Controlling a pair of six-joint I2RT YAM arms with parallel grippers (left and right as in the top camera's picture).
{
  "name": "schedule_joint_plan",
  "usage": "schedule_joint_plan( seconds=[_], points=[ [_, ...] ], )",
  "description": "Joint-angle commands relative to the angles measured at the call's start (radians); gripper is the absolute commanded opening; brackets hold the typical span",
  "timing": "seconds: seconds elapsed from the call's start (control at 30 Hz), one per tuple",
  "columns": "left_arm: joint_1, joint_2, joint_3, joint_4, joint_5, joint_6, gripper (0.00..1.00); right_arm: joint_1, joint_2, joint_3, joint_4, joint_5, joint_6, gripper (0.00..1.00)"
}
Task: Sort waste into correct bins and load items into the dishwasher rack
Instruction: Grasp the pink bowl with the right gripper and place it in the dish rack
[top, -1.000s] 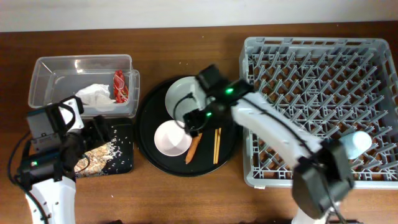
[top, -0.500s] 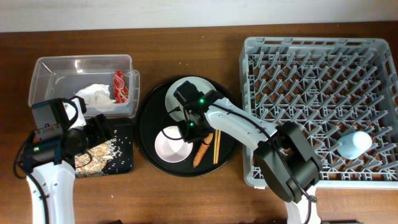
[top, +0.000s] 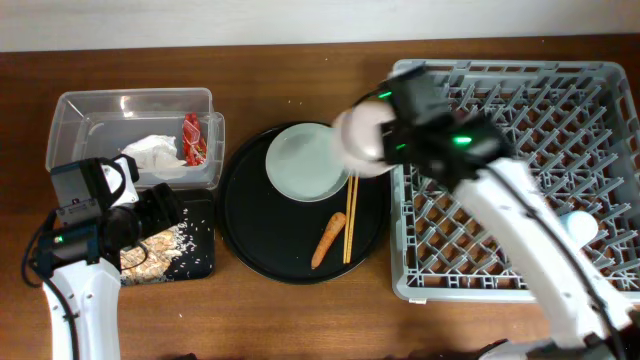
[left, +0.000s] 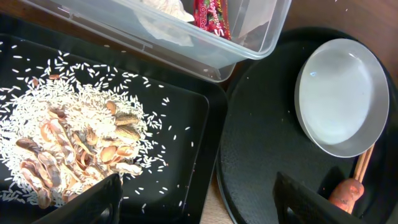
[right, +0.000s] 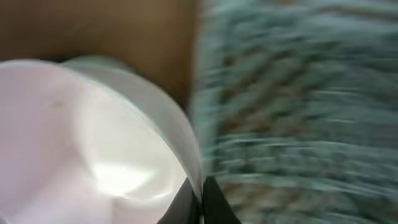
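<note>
My right gripper swings across next, tilts the bowl (top: 358, 140), lowers and releases it. Empty pegs beyond the light-blue cup lie to the right in the overhead view.
My right gripper (top: 386, 143) is shut on the rim of the small whitish bowl (top: 358, 140), holding it in the air at the left edge of the light-grey dishwasher rack (top: 510, 90). In the right wrist view the fingers pinch the bowl (right: 87, 143) at its rim, and the rack (right: 298, 93) is blurred behind it. The grey-green plate (top: 303, 162), carrot piece (top: 328, 240) and chopsticks (top: 349, 222) lie on the round black tray (top: 250, 215). My left gripper (left: 199, 200) stands open over the gap between the shallow black tray (left: 186, 124) with rice scraps (left: 68, 149) and the round tray.
The clear tub (top: 100, 125) at the back left holds the white napkin (top: 155, 155) and red wrapper (top: 192, 138). A light-blue cup (top: 580, 225) stands in the rack at the right, partly behind my right arm. The rack's upright pegs fill its floor.
My right gripper has shut on the bowl's rim and carried it up off the round tray, right toward the rack. The left arm has stayed put.
</note>
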Motion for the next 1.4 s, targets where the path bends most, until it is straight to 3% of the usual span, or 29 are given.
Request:
schedule_joint_plan(
  seconds=[0.0,0.1,0.2,0.4,0.63,1.07,1.17,1.37],
  points=[
    [0.005,0.002,0.007,0.001,0.047,-0.009,0.77,-0.174,-0.011,-0.003,0.006,0.406,-0.002,0.04],
    [0.005,0.002,0.007,0.003,0.047,-0.009,0.77,-0.376,0.009,-0.003,0.095,0.568,-0.006,0.04],
    [0.005,0.002,0.007,0.004,0.047,-0.009,0.77,-0.552,0.049,-0.003,0.185,0.587,-0.005,0.04],
    [0.005,0.002,0.007,0.008,0.047,-0.009,0.77,-0.757,0.261,-0.003,0.306,0.615,-0.028,0.04],
    [0.005,0.002,0.007,0.01,0.047,-0.009,0.77,-0.763,0.437,-0.003,0.428,0.679,-0.05,0.04],
    [0.005,0.002,0.007,0.011,0.047,-0.009,0.78,-0.618,0.446,-0.082,0.437,0.713,-0.049,0.04],
    [0.005,0.002,0.007,0.011,0.047,-0.009,0.78,-0.618,0.446,-0.082,0.5,0.887,-0.05,0.04],
    [0.005,0.002,0.007,0.018,0.047,-0.009,0.78,-0.595,0.446,-0.109,0.484,0.819,-0.049,0.04]
  ],
)
